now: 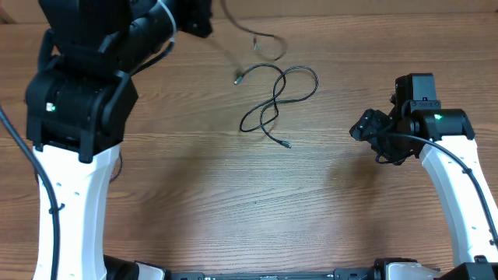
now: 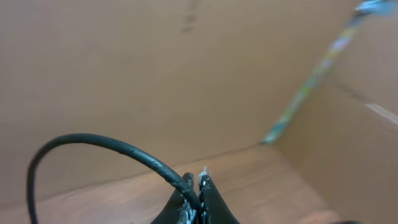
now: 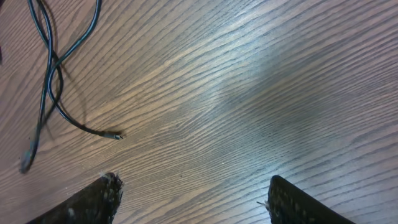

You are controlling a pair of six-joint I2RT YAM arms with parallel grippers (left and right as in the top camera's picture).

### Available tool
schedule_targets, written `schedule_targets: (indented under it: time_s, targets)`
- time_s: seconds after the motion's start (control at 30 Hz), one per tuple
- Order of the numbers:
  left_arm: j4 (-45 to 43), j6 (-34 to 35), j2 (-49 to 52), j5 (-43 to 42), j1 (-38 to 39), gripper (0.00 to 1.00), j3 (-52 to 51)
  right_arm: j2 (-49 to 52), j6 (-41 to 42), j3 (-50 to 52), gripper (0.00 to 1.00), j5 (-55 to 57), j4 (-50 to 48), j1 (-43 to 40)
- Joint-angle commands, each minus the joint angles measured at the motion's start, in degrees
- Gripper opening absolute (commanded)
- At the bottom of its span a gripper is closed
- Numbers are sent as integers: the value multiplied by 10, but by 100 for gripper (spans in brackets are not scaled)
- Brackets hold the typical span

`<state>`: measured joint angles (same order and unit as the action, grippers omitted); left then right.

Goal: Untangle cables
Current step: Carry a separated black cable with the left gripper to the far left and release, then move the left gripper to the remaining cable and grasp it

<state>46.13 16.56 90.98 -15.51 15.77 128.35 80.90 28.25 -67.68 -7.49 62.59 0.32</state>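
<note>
My left gripper swings down to the cable beside the arm [image 1: 118, 166] next. It should then release the black cable it holds on top of that one, which lies below and to its left in the overhead view.
One black cable [image 1: 282, 92] lies on the wooden table in a loose twisted loop, its plug end [image 1: 286, 145] pointing toward the front. In the right wrist view the same cable [image 3: 48, 74] crosses the upper left corner. My left gripper [image 1: 204, 23] is raised high at the back left, shut on a second thin cable [image 1: 268, 39]. That one hangs down blurred, with its plug [image 1: 239, 77] near the table. The left wrist view shows the fingertips [image 2: 204, 181] pinching the black cable [image 2: 112, 144]. My right gripper [image 1: 366, 128] hovers open to the right of the loop, nothing between its fingers [image 3: 280, 190].
The left arm's large black and white body [image 1: 74, 93] fills the left side of the overhead view. The right arm [image 1: 459, 187] stands along the right edge. A pale cardboard-coloured wall [image 2: 186, 74] rises behind the table.
</note>
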Motion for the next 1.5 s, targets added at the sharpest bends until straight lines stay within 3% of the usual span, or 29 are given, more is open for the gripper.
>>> schedule_targets:
  time_s: [0.0, 0.2, 0.33, 0.63, 0.9, 1.03, 1.1, 1.33, 1.47]
  targets:
    - [38, -21, -6, 126, -23, 4, 9, -4, -2, -6, 74, 0, -3, -1]
    - [150, -28, 2, 299, -69, 4, 9, -4, -2, -6, 74, 0, -3, -1]
    - [193, 3, 5, 377, -116, 4, 9, -4, -2, -6, 74, -1, -3, -1]
    - [181, 38, 18, 386, -285, 4, 9, -4, -2, -6, 74, -1, -3, -1]
    - [197, 49, 92, 380, -377, 4, 9, -4, -2, -6, 74, -1, -3, -1]
    - [224, 49, 121, 350, -377, 72, 9, -4, -2, -6, 74, -1, -3, -1]
    - [234, 49, 132, 318, -376, 98, 9, -4, -2, -6, 74, -1, -3, -1]
    - [244, 49, 146, 122, -368, 100, 9, -4, -2, -6, 74, -1, -3, -1]
    - [242, 49, 146, 58, -339, 100, 9, -4, -2, -6, 74, -1, -3, -1]
